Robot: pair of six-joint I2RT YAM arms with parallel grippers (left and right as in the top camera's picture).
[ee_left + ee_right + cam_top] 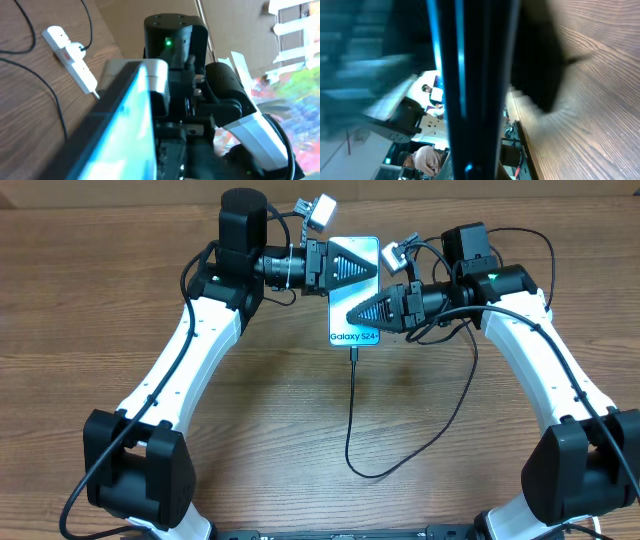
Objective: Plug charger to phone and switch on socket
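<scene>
My right gripper needs to lower the phone (339, 312) down onto the open tabletop below next and let go of it, because the cable already meets the phone's bottom edge.
The phone (339, 312), teal screen up with dark lettering near its bottom edge, is held between both grippers above the table's far middle. My left gripper (352, 266) is shut on its upper part from the left. My right gripper (362, 311) is shut on its lower part from the right. The charger's thin black cable (352, 410) meets the phone's bottom edge and loops down, then right. In the left wrist view the phone (125, 130) fills the lower left, and the white socket strip (70, 55) lies on the table with a black cable (55, 100) plugged in. The right wrist view shows the phone's dark edge (470, 90).
The wooden table (120, 290) spreads around both arms. The right arm's black wrist with a green light (170, 42) faces the left wrist camera. The socket strip is hidden in the overhead view. A person and equipment show beyond the table edge (425, 157).
</scene>
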